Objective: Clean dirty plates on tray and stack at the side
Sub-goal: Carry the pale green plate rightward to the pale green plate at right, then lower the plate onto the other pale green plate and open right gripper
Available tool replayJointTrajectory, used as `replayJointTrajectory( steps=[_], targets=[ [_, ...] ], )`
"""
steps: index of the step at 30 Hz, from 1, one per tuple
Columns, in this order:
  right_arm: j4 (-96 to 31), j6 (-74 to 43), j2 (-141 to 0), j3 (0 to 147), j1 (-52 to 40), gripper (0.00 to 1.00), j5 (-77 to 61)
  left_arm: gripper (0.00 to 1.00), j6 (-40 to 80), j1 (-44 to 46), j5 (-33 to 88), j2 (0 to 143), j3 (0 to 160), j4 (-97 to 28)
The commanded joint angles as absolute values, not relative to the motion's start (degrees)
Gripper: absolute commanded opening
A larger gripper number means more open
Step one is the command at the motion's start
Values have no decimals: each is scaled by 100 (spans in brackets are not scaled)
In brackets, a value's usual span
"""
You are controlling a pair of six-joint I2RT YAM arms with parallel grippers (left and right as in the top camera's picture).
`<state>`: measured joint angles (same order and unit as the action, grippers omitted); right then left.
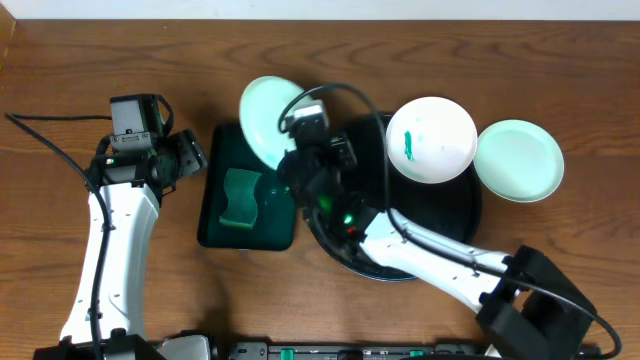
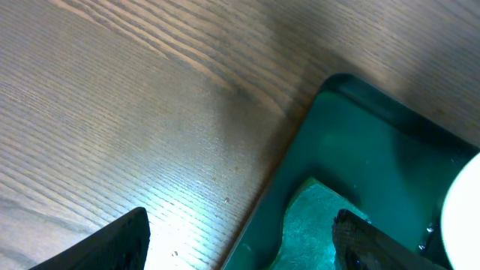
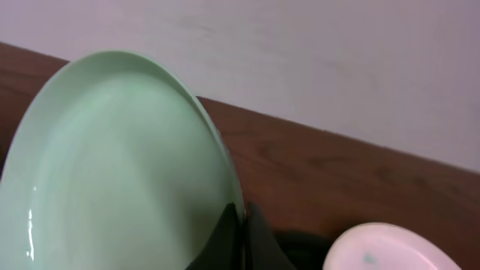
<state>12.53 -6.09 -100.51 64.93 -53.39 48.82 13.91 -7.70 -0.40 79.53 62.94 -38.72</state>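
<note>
I should move my right gripper to the right in the overhead view and down onto the other mint plate (image 1: 520, 161), then release the plate I hold, because that other plate is already off the tray.
My right gripper (image 1: 297, 140) is shut on the rim of a pale mint plate (image 1: 266, 120) and holds it tilted on edge above the green tray's far right corner; the right wrist view shows the plate (image 3: 112, 172) pinched between the fingers (image 3: 241, 225). A white plate (image 1: 431, 138) with a green smear sits on the black round tray (image 1: 465, 215); it also shows in the right wrist view (image 3: 390, 251). A third mint plate (image 1: 519, 160) lies on the table to the right of the tray. My left gripper (image 2: 240, 240) is open, raised well above the table by the green tray's left edge.
A rectangular dark green tray (image 1: 216, 200) holds a green sponge (image 1: 240, 197), also seen in the left wrist view (image 2: 307, 225). The wooden table (image 1: 60, 60) surrounds everything. The right arm stretches across the black tray.
</note>
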Motion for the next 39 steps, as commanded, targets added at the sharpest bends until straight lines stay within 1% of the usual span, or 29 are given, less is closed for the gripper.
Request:
replayJointTrajectory(
  steps=[1, 4, 7, 13, 18, 25, 29, 33, 39],
  targets=[
    [1015, -1396, -9555, 6567, -5085, 1, 4845, 78, 1422, -781, -113, 7975, 6322, -3876],
    [478, -1861, -9172, 6567, -4788, 1, 4453, 78, 1424, -781, -113, 7975, 6322, -3876],
    [-185, -2338, -8812, 6567, -4327, 1, 3780, 78, 1422, -781, -113, 7975, 6322, -3876],
    [-1452, -3107, -8246, 6567, -2864, 1, 2012, 78, 1422, -781, -113, 7975, 6322, -3876],
    [-2080, -3168, -8082, 6567, -1424, 1, 749, 78, 1424, -781, -113, 7975, 6322, -3874],
    [-3046, -3164, -8084, 6567, 279, 1, 550, 79, 1424, -781, -113, 7975, 6322, -3876],
    [-3516, -3052, -8086, 6567, 1070, 1, 556, 78, 1422, -781, -113, 7975, 6322, -3876],
    [-3632, -2864, -8086, 6560, 1664, 1, 576, 78, 1424, -781, -113, 7975, 6322, -3876],
    [-3658, -2864, -8093, 6536, 2239, 1, 611, 78, 1424, -781, -113, 7975, 6322, -3876]
  ],
)
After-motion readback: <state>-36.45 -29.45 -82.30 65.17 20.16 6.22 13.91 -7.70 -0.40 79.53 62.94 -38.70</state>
